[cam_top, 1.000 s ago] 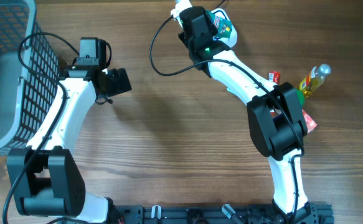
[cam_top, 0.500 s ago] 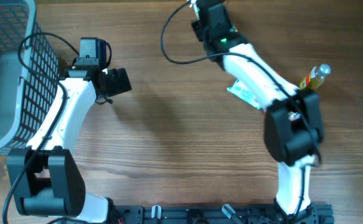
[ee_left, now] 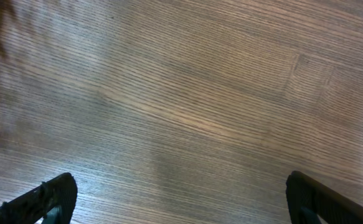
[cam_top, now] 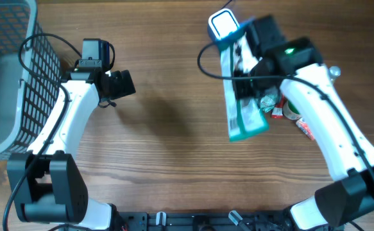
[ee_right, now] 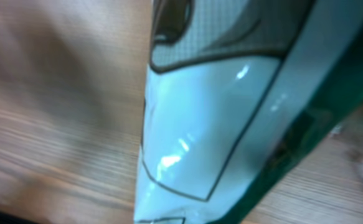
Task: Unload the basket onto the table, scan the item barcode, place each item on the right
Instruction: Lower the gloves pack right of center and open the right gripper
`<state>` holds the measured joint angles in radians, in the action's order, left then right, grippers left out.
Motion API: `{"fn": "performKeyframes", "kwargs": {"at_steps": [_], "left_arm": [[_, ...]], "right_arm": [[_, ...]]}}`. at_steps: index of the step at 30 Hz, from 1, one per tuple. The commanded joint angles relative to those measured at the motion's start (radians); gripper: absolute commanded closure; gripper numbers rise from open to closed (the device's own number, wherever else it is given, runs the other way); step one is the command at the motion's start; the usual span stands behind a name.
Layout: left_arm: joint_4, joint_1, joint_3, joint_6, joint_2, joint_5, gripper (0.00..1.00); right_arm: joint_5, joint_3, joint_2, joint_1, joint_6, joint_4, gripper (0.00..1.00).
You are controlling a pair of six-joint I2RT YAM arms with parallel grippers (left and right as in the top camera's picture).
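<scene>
My right gripper should next move down toward the bare wood (cam_top: 217, 113) (ee_right: 100, 137) beside the crumpled packet and release the white and teal packet there, because that spot is clear.
The item is a long white and teal packet (cam_top: 241, 109), raised well above the table at the centre right in the overhead view. My right gripper (cam_top: 243, 64) is shut on its upper part. In the right wrist view the packet (ee_right: 212, 118) covers the middle of the frame, blurred, with bare wood at the left. No barcode is readable on it in either view. My left gripper (cam_top: 119, 83) hovers at the left with its jaws wide open. In the left wrist view the left gripper (ee_left: 184, 205) has only bare wood between its fingers.
A grey wire basket (cam_top: 10, 70) stands at the far left edge. Small items lie under the right arm: a crumpled packet (cam_top: 273, 106), a red packet (cam_top: 305, 128) and a bottle's cap (cam_top: 333, 72).
The right arm has swung from the far top centre toward the front and lifted the packet a little. The left arm has stayed still.
</scene>
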<state>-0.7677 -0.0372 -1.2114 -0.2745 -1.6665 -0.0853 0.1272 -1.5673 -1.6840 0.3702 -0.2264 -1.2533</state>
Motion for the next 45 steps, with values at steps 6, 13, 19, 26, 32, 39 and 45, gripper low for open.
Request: {"fn": "performKeyframes", "kwargs": {"at_steps": [6, 13, 19, 26, 32, 39, 45], "left_arm": [[-0.001, 0.002, 0.003, -0.005, -0.004, -0.01, 0.0], [-0.001, 0.002, 0.003, -0.006, -0.003, -0.01, 0.0], [-0.001, 0.002, 0.003, -0.005, -0.004, -0.01, 0.0], [-0.001, 0.002, 0.003, -0.005, -0.003, -0.01, 0.0], [-0.001, 0.002, 0.003, -0.005, -0.004, -0.01, 0.0], [-0.001, 0.002, 0.003, -0.005, -0.004, -0.01, 0.0], [-0.001, 0.002, 0.003, -0.005, -0.004, -0.01, 0.0]], "right_arm": [[-0.036, 0.296, -0.016, 0.002, -0.091, 0.26, 0.91], [-0.188, 0.319, -0.016, 0.002, -0.092, 0.27, 0.76], [-0.203, 0.319, -0.017, 0.002, -0.092, 0.285, 0.37], [-0.201, 0.319, -0.018, 0.002, -0.143, 0.314, 0.0], [-0.202, 0.319, -0.018, 0.002, -0.142, 0.451, 0.0], [-0.202, 0.319, -0.018, 0.002, -0.142, 0.594, 0.0], [-0.202, 0.319, -0.018, 0.002, -0.142, 0.61, 0.0]]}}
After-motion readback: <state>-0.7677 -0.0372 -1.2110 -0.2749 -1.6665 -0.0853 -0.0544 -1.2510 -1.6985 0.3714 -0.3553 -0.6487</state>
